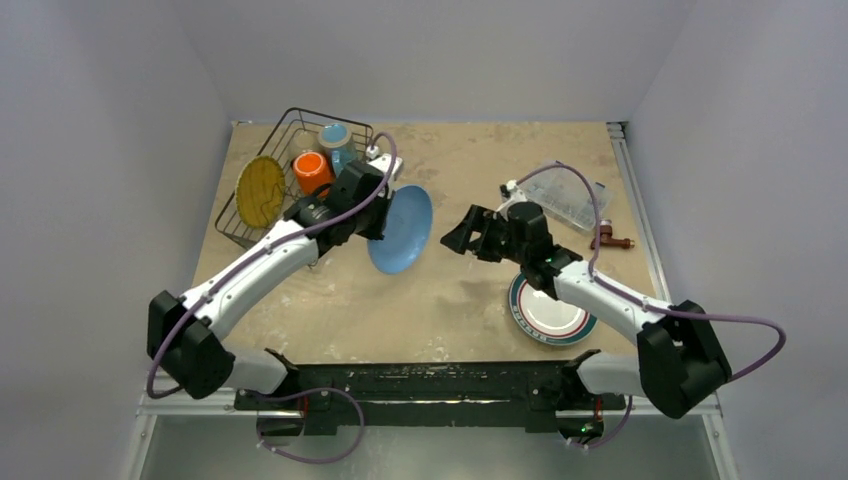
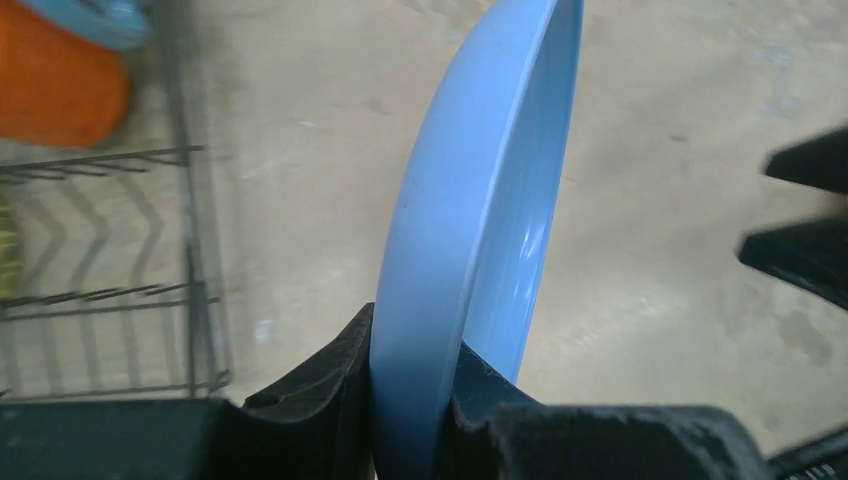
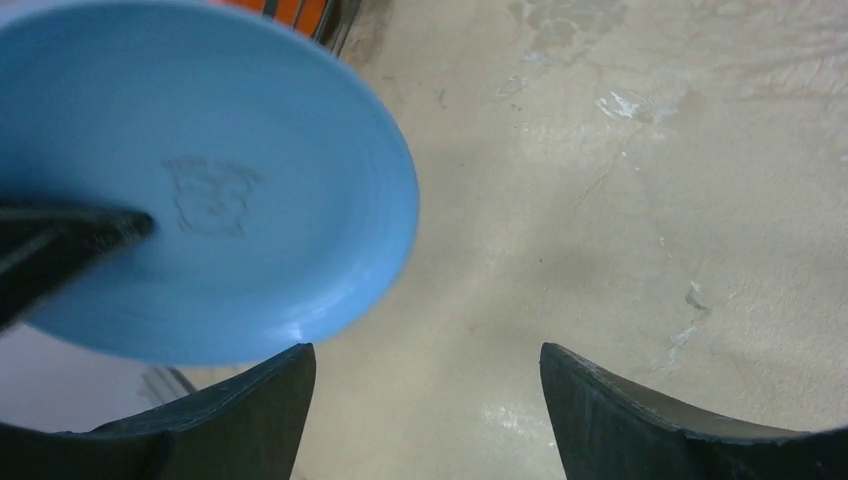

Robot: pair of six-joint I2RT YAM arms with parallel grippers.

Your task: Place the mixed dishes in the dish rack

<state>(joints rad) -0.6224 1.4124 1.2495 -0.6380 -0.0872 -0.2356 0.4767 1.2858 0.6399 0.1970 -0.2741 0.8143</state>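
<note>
The slot point(image 2: 42, 235) beside the yellow woven plate point(image 1: 261, 190) is empty at left in the top view, so my left gripper needs to carry the plain blue plate there next, lower it and release it.
My left gripper point(image 1: 378, 215) is shut on the rim of the plain blue plate point(image 1: 402, 232), which stands on edge above the table just right of the dish rack point(image 1: 300, 112). In the left wrist view the fingers point(image 2: 330, 380) pinch the plate's rim point(image 2: 480, 200) from both sides. My right gripper point(image 1: 455, 238) is open, a short way right of the plate, with nothing between its fingers point(image 3: 425, 350). The plate point(image 3: 200, 190) fills the upper left of the right wrist view. The rack holds a yellow woven plate point(image 1: 261, 190), an orange cup point(image 1: 312, 171) and a blue mug point(image 1: 336, 138).
A white teal-rimmed plate point(image 1: 535, 318) lies flat under my right forearm. A clear plastic compartment box point(image 1: 572, 197) sits at the back right, with a small reddish object point(image 1: 610, 240) beside it. The rack's wire wall point(image 2: 190, 260) is close on the left of the held plate.
</note>
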